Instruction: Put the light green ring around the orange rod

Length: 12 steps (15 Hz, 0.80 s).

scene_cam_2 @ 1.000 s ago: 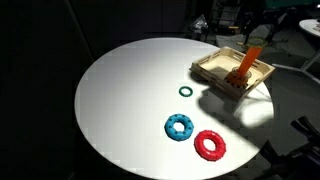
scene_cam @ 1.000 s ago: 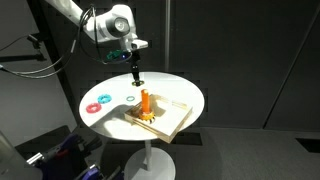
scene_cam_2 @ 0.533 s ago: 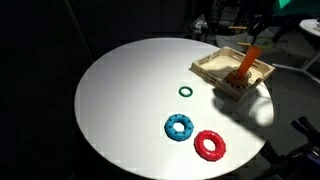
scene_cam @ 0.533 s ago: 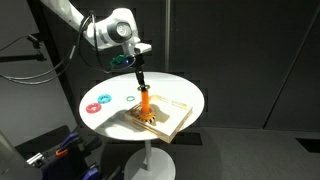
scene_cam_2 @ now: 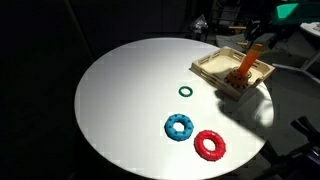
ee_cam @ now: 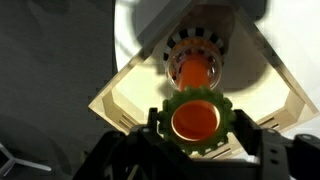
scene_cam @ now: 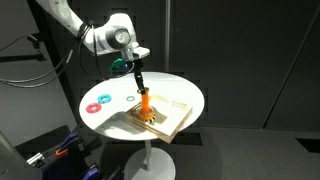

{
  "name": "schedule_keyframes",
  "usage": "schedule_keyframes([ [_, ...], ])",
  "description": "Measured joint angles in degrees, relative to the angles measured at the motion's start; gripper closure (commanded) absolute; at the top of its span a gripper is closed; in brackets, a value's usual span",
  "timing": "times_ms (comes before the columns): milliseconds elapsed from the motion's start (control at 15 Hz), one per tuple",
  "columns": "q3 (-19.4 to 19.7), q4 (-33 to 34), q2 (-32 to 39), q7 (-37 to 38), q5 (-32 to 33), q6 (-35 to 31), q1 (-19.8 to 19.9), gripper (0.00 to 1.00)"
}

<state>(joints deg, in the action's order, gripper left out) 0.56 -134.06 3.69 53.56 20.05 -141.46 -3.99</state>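
My gripper is to ease down a little over the orange rod's top (ee_cam: pixel 196 120) next and open to let go of the light green ring, because the rod already shows through the ring's hole.
In the wrist view my gripper (ee_cam: pixel 197 128) is shut on the light green ring (ee_cam: pixel 167 118), a toothed ring held flat between the fingers. The orange rod (ee_cam: pixel 196 70) stands straight below, and its top shows through the ring's hole. In both exterior views the gripper (scene_cam: pixel 139 84) (scene_cam_2: pixel 258 42) hangs just over the rod (scene_cam: pixel 145 101) (scene_cam_2: pixel 243 66), which stands on the tan board (scene_cam: pixel 168 118) (scene_cam_2: pixel 218 66). The held ring can be made out in those views, at the gripper's tip by the top of the rod.
The round white table (scene_cam: pixel 185 92) (scene_cam_2: pixel 120 110) carries a red ring (scene_cam: pixel 90 107) (scene_cam_2: pixel 210 145), a blue ring (scene_cam: pixel 103 98) (scene_cam_2: pixel 180 127) and a small dark green ring (scene_cam: pixel 131 99) (scene_cam_2: pixel 186 91), all apart from the board. Dark surroundings beyond the table's edge.
The gripper has moved with the ring a short way to directly above the orange rod and come down close to its top.
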Motion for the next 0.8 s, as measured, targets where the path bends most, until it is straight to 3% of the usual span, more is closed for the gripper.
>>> schedule_keyframes([
  [333, -0.05, -1.35, 1.14, 0.05, 0.00, -2.01, -0.03, 0.51],
  [400, -0.05, -1.36, 1.41, 0.05, -0.11, -2.01, -0.03, 0.11],
  [533, -0.05, -1.36, 2.01, 0.00, -0.99, -2.01, -0.03, 0.00],
  [800, -0.40, -1.36, 2.58, -2.35, -5.56, -1.84, -0.05, 0.00],
])
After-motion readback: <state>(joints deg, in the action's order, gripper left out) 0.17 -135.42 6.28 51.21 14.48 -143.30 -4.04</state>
